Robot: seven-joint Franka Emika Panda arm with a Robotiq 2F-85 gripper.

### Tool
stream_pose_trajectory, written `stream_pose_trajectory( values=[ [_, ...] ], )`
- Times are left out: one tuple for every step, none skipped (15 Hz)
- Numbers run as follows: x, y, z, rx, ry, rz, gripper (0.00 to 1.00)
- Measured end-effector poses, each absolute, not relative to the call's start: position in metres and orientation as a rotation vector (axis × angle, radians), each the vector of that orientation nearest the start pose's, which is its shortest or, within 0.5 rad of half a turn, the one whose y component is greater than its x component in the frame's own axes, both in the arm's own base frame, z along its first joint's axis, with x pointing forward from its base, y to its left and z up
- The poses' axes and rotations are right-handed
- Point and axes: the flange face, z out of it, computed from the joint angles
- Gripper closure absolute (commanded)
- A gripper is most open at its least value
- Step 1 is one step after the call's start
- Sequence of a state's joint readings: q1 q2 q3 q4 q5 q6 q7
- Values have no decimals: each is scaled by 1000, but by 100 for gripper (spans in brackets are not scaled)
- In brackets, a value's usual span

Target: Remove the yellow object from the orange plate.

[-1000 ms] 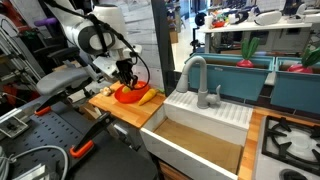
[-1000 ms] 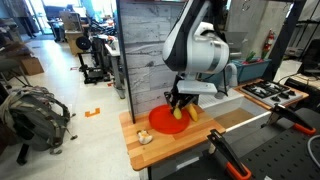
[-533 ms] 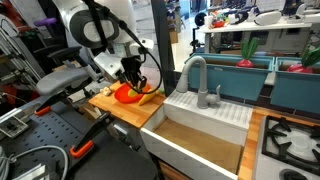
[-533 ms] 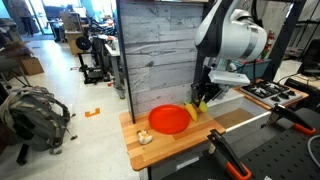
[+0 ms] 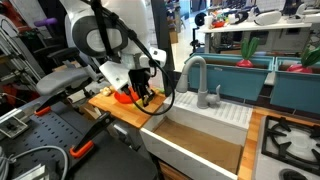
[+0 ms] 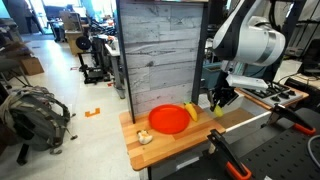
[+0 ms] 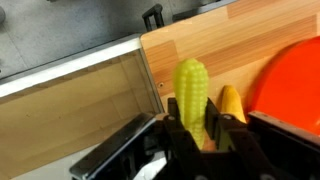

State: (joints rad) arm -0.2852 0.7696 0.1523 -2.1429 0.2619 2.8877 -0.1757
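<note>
Next, my gripper moves down onto the bare wood by the board's sink-side edge and releases the yellow object. That part of the board lies clear of the orange plate.
The orange plate lies on a wooden board; it also shows in an exterior view and at the right edge of the wrist view. My gripper is shut on the yellow object, a ridged yellow-green cob, and holds it over the board near the sink-side edge, off the plate. The gripper shows in both exterior views. A second yellow-orange lump lies on the board just beside the plate's rim.
A deep sink with a grey faucet adjoins the board; its wall shows in the wrist view. A small pale item sits on the board's near corner. A grey panel wall stands behind the plate.
My gripper has moved from over the plate sideways toward the sink edge of the board, carrying the yellow cob. The yellow-orange lump has stayed beside the plate.
</note>
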Motion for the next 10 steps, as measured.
stream_pose_trajectory(
  values=[
    [524,-76,35,-2945,376,18,93],
    [521,-75,30,-2943,376,33,93],
    [518,-74,24,-2941,376,48,93],
    [516,-72,19,-2940,374,62,93],
    [514,-71,14,-2938,372,74,93],
    [512,-69,10,-2937,370,84,93],
    [512,-67,6,-2936,367,90,93],
    [512,-66,2,-2935,365,96,93],
    [513,-65,-1,-2934,362,99,47],
    [514,-63,-4,-2934,359,100,46]
  ],
)
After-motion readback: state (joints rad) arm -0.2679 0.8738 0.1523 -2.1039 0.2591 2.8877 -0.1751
